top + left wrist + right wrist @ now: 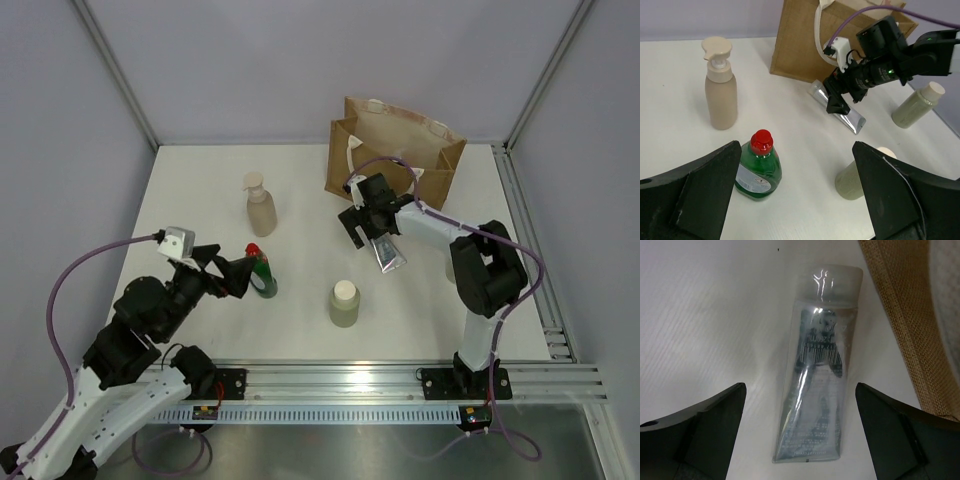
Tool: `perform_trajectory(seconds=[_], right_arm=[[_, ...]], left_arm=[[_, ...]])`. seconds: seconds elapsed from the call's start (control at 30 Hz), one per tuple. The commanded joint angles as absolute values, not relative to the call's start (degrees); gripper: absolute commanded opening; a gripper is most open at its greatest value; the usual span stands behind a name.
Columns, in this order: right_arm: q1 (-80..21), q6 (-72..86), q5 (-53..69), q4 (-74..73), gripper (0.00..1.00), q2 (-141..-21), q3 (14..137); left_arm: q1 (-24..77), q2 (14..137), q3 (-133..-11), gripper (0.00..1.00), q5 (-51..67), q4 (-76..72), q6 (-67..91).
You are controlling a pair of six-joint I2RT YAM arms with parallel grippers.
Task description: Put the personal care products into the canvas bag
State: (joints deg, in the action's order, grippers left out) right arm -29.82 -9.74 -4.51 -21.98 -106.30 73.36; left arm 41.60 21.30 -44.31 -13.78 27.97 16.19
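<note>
My right gripper lowers onto the silver tube's body [382, 246] [813, 401] next, between barcode and flat end, because its open fingers are already on either side of it.
The tan canvas bag [395, 150] stands upright at the back right. A silver tube [387, 252] lies flat in front of it. My right gripper [372, 230] hovers open over the tube, with the tube [817, 365] between its jaws and untouched. My left gripper [238, 272] is open and empty, high over the table. The green red-capped bottle [759, 167] stands down beyond its left finger and a pale olive bottle [852, 177] beyond its right finger. The beige pump bottle [260, 205] stands further back. A second olive bottle [917, 104] stands beyond the right arm. The orange bottle is out of view.
The bag's woven wall [900, 315] is close on the right of the tube. The right arm's purple cable [880, 10] loops in front of the bag. Grey enclosure walls ring the white table [200, 200]. An aluminium rail [400, 380] runs along the near edge.
</note>
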Motion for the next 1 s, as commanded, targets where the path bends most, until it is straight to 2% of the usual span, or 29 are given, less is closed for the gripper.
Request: perform_trajectory(seconds=[0.0, 0.17, 0.3, 0.37, 0.43, 0.53, 0.7, 0.8, 0.97], right_arm=[[-29.7, -9.7, -8.4, -23.4, 0.99, -110.3, 80.0], [-28.2, -9.3, -6.9, -30.5, 1.00, -116.4, 84.9], [-27.1, -10.4, -0.7, -34.6, 0.98, -117.5, 86.1], [-27.1, -12.0, 1.1, -36.8, 0.90, -117.7, 86.0], [-27.2, -13.5, 2.3, -38.0, 0.75, -117.4, 85.6], [-27.2, -15.7, 3.6, -37.7, 0.62, -115.4, 82.8], [-27.2, -19.2, 7.4, -36.3, 0.35, -111.7, 79.0], [-27.2, -24.1, 14.6, -38.6, 0.28, -107.7, 78.3], [-27.2, -28.6, 26.5, -42.5, 0.23, -97.5, 78.4]], left_arm=[[41.5, 18.5, -43.8, 0.99, -16.8, 28.5, 17.8], [41.5, 17.7, -43.7, 0.99, -17.1, 30.3, 18.2], [41.5, 17.6, -43.5, 0.99, -16.7, 31.2, 19.1], [41.5, 17.5, -43.2, 0.99, -16.5, 30.9, 19.4], [41.5, 17.5, -42.7, 0.99, -16.3, 30.5, 19.5], [41.5, 17.4, -42.4, 0.99, -15.8, 29.7, 20.1], [41.5, 17.2, -42.4, 0.99, -15.6, 29.5, 21.4], [41.5, 16.8, -42.6, 0.99, -15.4, 30.1, 21.8], [41.5, 16.0, -42.5, 0.99, -15.7, 31.1, 21.9]])
